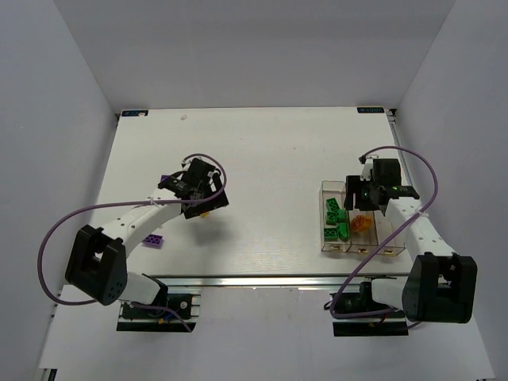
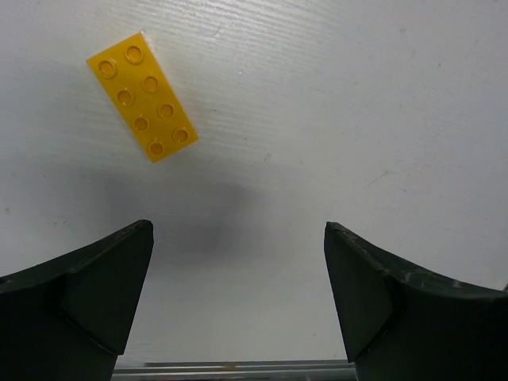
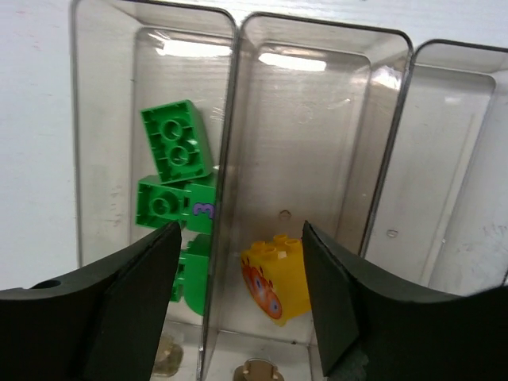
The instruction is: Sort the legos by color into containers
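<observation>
My left gripper needs to lower and shift onto the yellow lego's long sides, since the lego lies below it and to its left in the wrist view.
A flat yellow lego (image 2: pixel 143 97) lies on the white table, ahead and to the left of my left gripper (image 2: pixel 238 230), which is open and empty above the table. In the top view that gripper (image 1: pixel 198 202) hovers over the yellow lego (image 1: pixel 205 213). A flat purple lego (image 1: pixel 154 240) lies near the left arm. The three clear containers (image 1: pixel 324 190) stand at the right. The left one holds several green legos (image 3: pixel 176 143). The middle one holds a rounded yellow lego (image 3: pixel 278 274). My right gripper (image 3: pixel 238 230) is open and empty above the middle container.
The right container (image 3: pixel 452 159) shows no lego inside. Purple cables loop over both arms. The table's front rail (image 1: pixel 262 278) runs just behind the arm bases, and grey walls close in the left and right sides.
</observation>
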Motion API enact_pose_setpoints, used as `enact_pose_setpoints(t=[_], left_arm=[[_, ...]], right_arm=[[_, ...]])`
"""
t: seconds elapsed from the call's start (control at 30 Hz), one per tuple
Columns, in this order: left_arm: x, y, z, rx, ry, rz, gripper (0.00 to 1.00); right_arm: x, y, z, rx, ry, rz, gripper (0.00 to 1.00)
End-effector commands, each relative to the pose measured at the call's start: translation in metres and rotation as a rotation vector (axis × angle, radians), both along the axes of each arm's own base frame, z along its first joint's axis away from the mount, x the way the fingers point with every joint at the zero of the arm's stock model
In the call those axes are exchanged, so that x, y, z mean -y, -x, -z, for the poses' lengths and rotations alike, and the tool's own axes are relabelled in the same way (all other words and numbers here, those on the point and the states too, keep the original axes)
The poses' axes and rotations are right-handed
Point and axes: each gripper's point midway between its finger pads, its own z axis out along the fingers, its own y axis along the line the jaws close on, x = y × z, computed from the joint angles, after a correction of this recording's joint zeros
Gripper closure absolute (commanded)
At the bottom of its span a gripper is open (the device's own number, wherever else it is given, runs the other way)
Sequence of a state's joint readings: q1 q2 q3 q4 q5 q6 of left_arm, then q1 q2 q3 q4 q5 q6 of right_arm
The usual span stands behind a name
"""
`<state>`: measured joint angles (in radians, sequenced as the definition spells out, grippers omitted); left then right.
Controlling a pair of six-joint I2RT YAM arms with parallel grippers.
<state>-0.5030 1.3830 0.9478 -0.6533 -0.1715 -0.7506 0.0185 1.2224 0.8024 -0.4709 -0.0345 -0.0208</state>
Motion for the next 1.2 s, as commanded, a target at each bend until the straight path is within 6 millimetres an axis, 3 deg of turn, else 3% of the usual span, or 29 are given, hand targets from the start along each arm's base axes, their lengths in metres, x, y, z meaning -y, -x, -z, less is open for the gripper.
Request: enact_pose_setpoints(t=[0.0, 0.13, 0.17, 0.23, 0.3, 0.47, 0.77, 1.17], left_arm=[[-0.009, -0.014, -0.007, 0.013, -0.046, -0.018, 0.02], [-0.014, -0.021, -0.002, -0.014, -0.07, -0.023, 0.02], [-0.017, -0.023, -0.001, -0.021, -0.073, -0.03, 0.02], [-0.019, -0.028, 0.003, -0.047, -0.093, -0.032, 0.02], [-0.024, -0.028, 0.007, -0.085, -0.119, -0.045, 0.02], [-0.033, -0.031, 0.022, -0.137, -0.158, -0.061, 0.04], [-0.036, -0.042, 0.045, -0.178, -0.159, -0.067, 0.12], [-0.035, -0.054, 0.057, -0.185, -0.152, -0.052, 0.4]], right_arm=[[-0.013, -0.017, -0.041, 0.137, -0.04, -0.108, 0.33], [-0.055, -0.012, -0.097, 0.36, -0.123, -0.439, 0.44], [-0.074, -0.002, -0.106, 0.401, -0.195, -0.554, 0.49], [-0.089, 0.006, -0.119, 0.479, -0.235, -0.658, 0.52], [-0.101, 0.014, -0.121, 0.487, -0.304, -0.719, 0.53], [-0.103, 0.007, -0.112, 0.44, -0.343, -0.685, 0.44], [-0.102, -0.002, -0.118, 0.471, -0.333, -0.678, 0.42], [-0.097, -0.004, -0.118, 0.462, -0.32, -0.638, 0.43]])
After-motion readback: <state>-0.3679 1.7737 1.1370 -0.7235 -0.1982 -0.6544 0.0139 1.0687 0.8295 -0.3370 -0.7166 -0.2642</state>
